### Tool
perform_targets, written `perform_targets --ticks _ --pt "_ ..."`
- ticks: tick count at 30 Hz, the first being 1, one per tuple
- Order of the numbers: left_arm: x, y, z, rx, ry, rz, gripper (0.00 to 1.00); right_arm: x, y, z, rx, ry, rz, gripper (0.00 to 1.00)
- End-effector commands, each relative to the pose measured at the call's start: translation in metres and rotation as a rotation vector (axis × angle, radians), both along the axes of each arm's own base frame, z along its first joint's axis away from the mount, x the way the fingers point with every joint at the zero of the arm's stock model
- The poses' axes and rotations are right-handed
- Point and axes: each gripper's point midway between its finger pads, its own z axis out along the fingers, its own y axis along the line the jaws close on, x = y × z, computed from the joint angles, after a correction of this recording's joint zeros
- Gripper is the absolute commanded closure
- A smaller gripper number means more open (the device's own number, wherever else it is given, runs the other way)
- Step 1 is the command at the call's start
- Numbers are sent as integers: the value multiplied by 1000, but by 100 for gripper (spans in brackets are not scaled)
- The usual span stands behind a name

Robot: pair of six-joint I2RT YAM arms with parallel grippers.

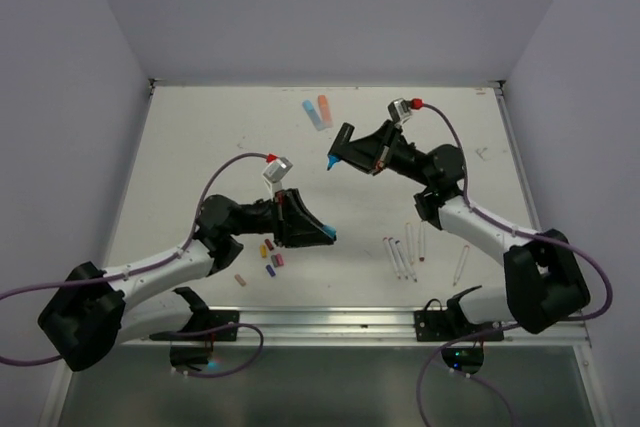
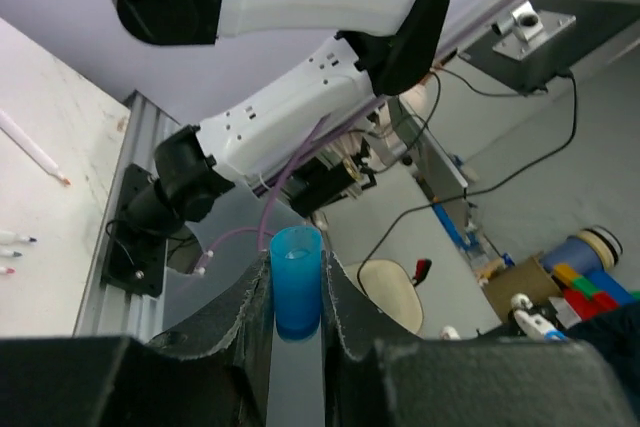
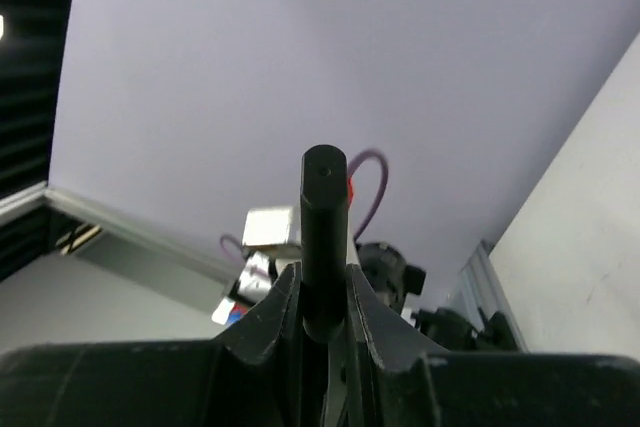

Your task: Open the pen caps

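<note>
The blue cap [image 1: 329, 235] is already off the marker, so I should lower my left gripper to the bare tabletop beneath it, fingers tilting down, and release the cap.
My left gripper [image 1: 318, 231] hovers above the table's near middle, shut on a chunky blue marker cap [image 1: 329, 235]. In the left wrist view that cap [image 2: 297, 282] stands pinched between the two fingers, open end up. My right gripper [image 1: 346, 151] is raised further back, shut on a black marker body whose bare blue tip [image 1: 331, 162] points down and left. The right wrist view shows the marker body [image 3: 324, 232] upright between the jaws. Cap and marker are apart. Small loose caps, yellow [image 1: 264, 250], dark red [image 1: 270, 244], pink [image 1: 279, 259], purple [image 1: 270, 269] and peach [image 1: 240, 279], lie under the left arm.
A blue marker [image 1: 313, 115] and a salmon marker [image 1: 324, 107] lie side by side at the back. Thin white pens [image 1: 400, 255] lie near the right arm's base, one more [image 1: 462, 265] further right. A metal rail [image 1: 330, 322] runs along the near edge.
</note>
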Motion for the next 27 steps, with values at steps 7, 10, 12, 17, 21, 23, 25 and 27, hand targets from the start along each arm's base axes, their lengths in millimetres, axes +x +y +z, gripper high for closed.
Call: perform_targets --ticks 7,10,12,17,21,23,25,27 --pt "15 0 -37 283 -72 71 100 36 -23 -31 -497 48 -274 100" --pt "44 11 -84 515 24 248 100 29 -40 -81 -773 97 -241 100" --pt "55 26 -113 631 107 358 100 15 -50 -105 -872 156 -198 100" --pt "69 39 -145 708 185 489 100 -14 -65 -156 -1016 226 -81 100" --pt "76 42 -184 843 224 502 100 -48 -65 -210 -1056 337 76 100" --pt "83 38 -184 864 208 508 100 -51 -64 -216 -1056 324 70 100" --pt "87 34 -192 900 214 515 100 -51 -64 -223 -1053 325 69 100" --pt "89 34 -203 943 237 513 100 -51 -62 -230 -1068 346 92 100"
